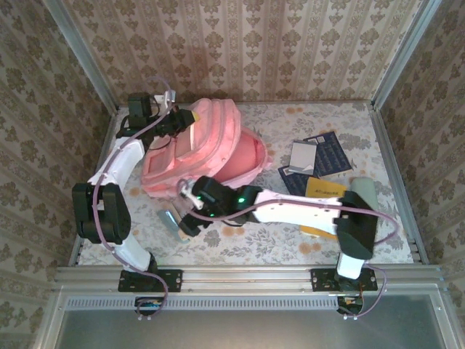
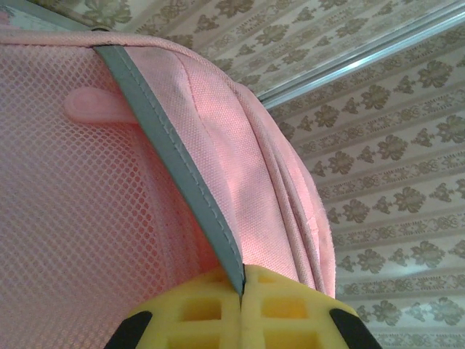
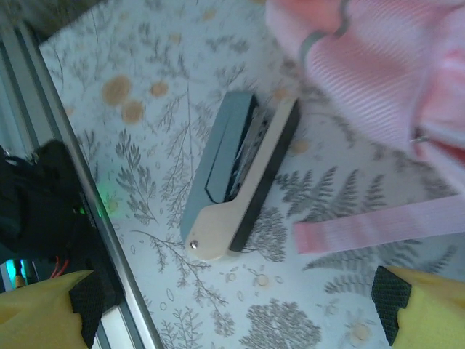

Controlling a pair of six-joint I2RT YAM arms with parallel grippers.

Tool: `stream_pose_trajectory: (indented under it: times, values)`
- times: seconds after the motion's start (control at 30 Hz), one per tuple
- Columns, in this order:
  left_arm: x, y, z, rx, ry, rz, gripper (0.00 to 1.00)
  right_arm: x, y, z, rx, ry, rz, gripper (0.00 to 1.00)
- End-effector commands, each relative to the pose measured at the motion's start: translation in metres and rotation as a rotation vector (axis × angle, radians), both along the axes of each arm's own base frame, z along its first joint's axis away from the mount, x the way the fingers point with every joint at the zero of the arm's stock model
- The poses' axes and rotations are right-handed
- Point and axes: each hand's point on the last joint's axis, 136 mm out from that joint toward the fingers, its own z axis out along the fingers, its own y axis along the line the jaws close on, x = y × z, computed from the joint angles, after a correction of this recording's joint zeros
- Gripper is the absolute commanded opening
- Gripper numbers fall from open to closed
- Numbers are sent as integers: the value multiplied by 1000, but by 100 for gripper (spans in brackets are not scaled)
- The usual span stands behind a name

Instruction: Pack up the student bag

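Observation:
Both stapler arms are spread. My right gripper will next lower its fingers around the hinged end of the grey and cream stapler, then close across both arms.
The student bag, a large pink backpack, lies at the back left of the table with its mouth gaping toward the right. My left gripper is at the bag's upper left edge. In the left wrist view its yellow pads are shut on a grey trim strip that runs along the pink mesh. My right gripper hovers open in front of the bag, with nothing between its fingers. Below it lies a grey and cream stapler, just ahead of the right gripper. A pink strap trails beside the stapler.
To the right of the bag lie a dark blue patterned booklet, a grey card and a yellow notebook. A metal rail runs along the near edge. Patterned walls close in the table on three sides.

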Motion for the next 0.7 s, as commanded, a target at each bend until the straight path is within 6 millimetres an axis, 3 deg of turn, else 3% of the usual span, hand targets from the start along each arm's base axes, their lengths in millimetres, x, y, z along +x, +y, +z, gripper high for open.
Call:
stream_pose_trajectory:
  times: [0.0, 0.5, 0.67]
  values:
    - [10, 12, 8, 19, -39, 40, 0, -11, 7, -29, -144, 55, 27, 97]
    - [9, 15, 8, 20, -34, 51, 0, -8, 43, -120, -392, 79, 12, 100]
    - [9, 14, 8, 14, -33, 48, 0, 1, 44, -136, -445, 32, -11, 100]
